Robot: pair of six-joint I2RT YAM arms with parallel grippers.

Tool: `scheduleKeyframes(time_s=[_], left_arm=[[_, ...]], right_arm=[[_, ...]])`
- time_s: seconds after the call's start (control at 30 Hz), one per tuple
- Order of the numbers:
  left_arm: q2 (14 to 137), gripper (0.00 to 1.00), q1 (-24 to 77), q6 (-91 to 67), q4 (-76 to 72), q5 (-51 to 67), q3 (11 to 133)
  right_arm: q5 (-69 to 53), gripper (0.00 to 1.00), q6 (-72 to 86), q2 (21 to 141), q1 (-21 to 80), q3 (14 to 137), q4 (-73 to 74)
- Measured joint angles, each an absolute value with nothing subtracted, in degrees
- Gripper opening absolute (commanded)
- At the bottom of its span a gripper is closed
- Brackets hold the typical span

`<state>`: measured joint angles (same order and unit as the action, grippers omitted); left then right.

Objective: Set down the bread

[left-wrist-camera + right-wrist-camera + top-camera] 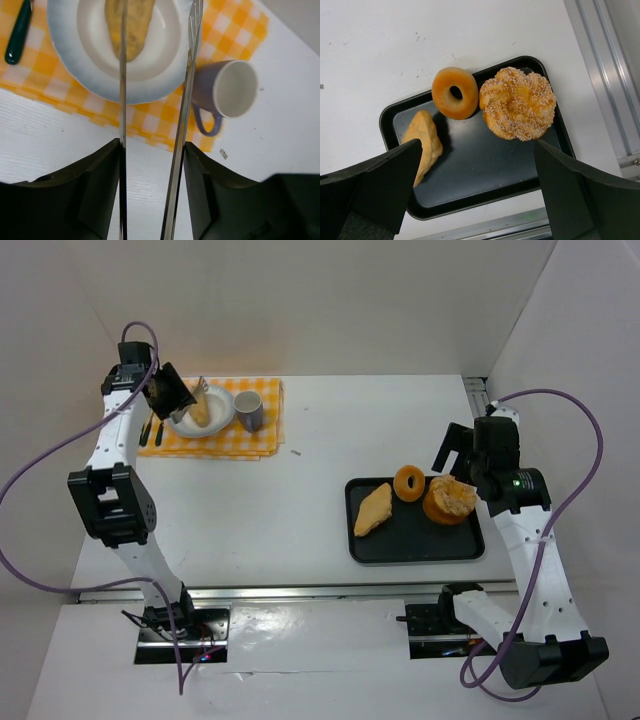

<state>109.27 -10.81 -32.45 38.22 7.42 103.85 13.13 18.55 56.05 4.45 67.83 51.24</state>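
Observation:
My left gripper will swing back and to the right in the top view next and lower the tongs around the triangular pastry (374,510), as the pastry is still in the tray.
A long golden bread (137,25) lies on the white plate (75,55), seen in the top view as bread (201,412) on the plate (220,424). My left gripper (152,145) is shut on a pair of metal tongs (187,100). The tong arms stand spread: the left one crosses over the bread, the right one is clear of it at the plate's rim. In the top view the left gripper (172,392) hangs over the plate's left side. My right gripper (477,150) is open and holds nothing above the black tray (485,175).
The plate and a lilac mug (232,90) stand on a yellow checked cloth (235,30), with green-handled cutlery (17,35) at its left. The tray (415,540) holds a ring doughnut (408,481), a sesame bun (450,499) and a triangular pastry (373,509).

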Motion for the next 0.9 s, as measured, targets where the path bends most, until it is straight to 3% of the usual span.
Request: scheduleKeyframes(time_s=[0.17,0.37,0.5,0.63,0.9], left_arm=[[98.5,0.6,-5.5,-28.4,37.6,5.2,103.6],[86.6,0.59,11.5,-22.7,33.6,8.5,99.5],[87.4,0.59,24.7,-19.9,32.9,9.3,94.1],[90.1,0.68,35.1,-17.9,34.0,9.0,88.2],[91.0,0.71,48.3,-16.8,34.9,8.6,80.8]], right_arm=[[13.0,1.0,18.6,56.1,4.4,67.8,51.2],[12.4,1.0,18.6,56.9,4.4,67.8,51.0],[12.3,1.0,18.6,57.5,4.4,67.9,51.1],[13.4,1.0,18.5,57.4,4.4,68.3,51.1],[13.2,1.0,18.5,57.7,4.4,69.4,51.0]])
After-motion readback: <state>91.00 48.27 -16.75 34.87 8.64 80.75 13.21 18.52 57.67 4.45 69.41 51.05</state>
